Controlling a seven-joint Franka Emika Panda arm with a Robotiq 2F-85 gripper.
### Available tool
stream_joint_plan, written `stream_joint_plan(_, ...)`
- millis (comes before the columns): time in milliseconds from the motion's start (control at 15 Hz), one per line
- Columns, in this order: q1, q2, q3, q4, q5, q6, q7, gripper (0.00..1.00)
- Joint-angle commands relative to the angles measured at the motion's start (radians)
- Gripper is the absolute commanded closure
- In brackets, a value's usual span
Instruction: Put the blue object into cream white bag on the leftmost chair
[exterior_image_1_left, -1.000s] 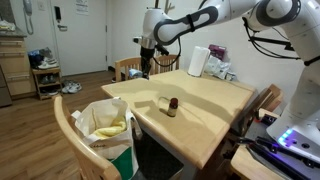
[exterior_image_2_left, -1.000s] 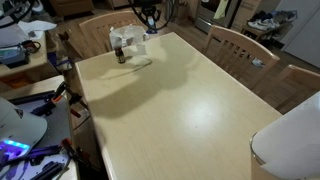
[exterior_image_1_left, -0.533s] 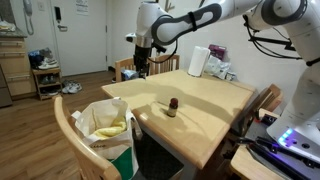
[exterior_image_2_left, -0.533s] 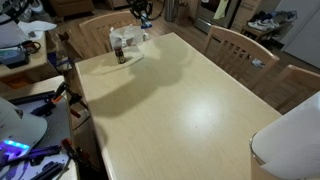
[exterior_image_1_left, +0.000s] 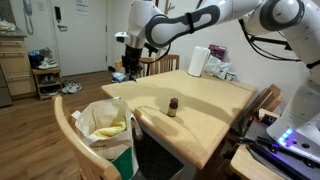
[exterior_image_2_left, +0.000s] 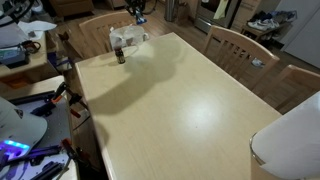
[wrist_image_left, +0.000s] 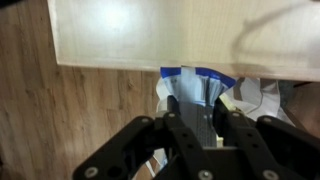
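My gripper is holding the blue object and will next carry it toward the cream white bag (exterior_image_1_left: 108, 124). It will turn and lower over the bag's opening.
My gripper (exterior_image_1_left: 127, 66) hangs just past the edge of the light wooden table (exterior_image_1_left: 205, 105), above the bag. In the wrist view it (wrist_image_left: 194, 112) is shut on the blue object (wrist_image_left: 196, 88), a light blue flat piece that sticks out between the fingers. The cream white bag (exterior_image_1_left: 108, 124) stands open on the nearest wooden chair (exterior_image_1_left: 68, 122), with something yellow inside. The bag is lower than the gripper and nearer the front. The bag also shows in an exterior view (exterior_image_2_left: 124, 38), with the gripper (exterior_image_2_left: 135, 11) just above it.
A small dark bottle (exterior_image_1_left: 172, 106) stands on the table near the bag; it also shows in an exterior view (exterior_image_2_left: 121, 57). A paper towel roll (exterior_image_1_left: 198, 61) stands at the table's far edge. Chairs (exterior_image_2_left: 236, 46) line the table. A wooden cabinet (exterior_image_1_left: 14, 64) stands by the wall.
The gripper has moved left off the table's edge and a little higher, still holding the blue object. The bag and bottle have not moved.
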Motion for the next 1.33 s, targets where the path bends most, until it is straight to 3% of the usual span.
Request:
stream_joint_plan(0, 0.09, 0.137, 0.019, 0.219, -0.033, -0.081, -0.134, 0.9)
stream_joint_plan(267, 0.193, 0.282, 0.009, 0.424, -0.042, -0.194, -0.299, 0.9)
stream_joint_plan(533, 0.244, 0.396, -0.016, 0.565, -0.052, -0.311, -0.491, 0.9)
stream_joint_plan(733, 0.252, 0.445, -0.021, 0.613, -0.046, -0.334, -0.653, 0.9)
stream_joint_plan(867, 0.259, 0.432, -0.061, 0.59, 0.007, -0.312, -0.737, 0.9)
stream_joint_plan(1267, 0.259, 0.439, -0.065, 0.645, 0.07, -0.321, -0.914, 0.9)
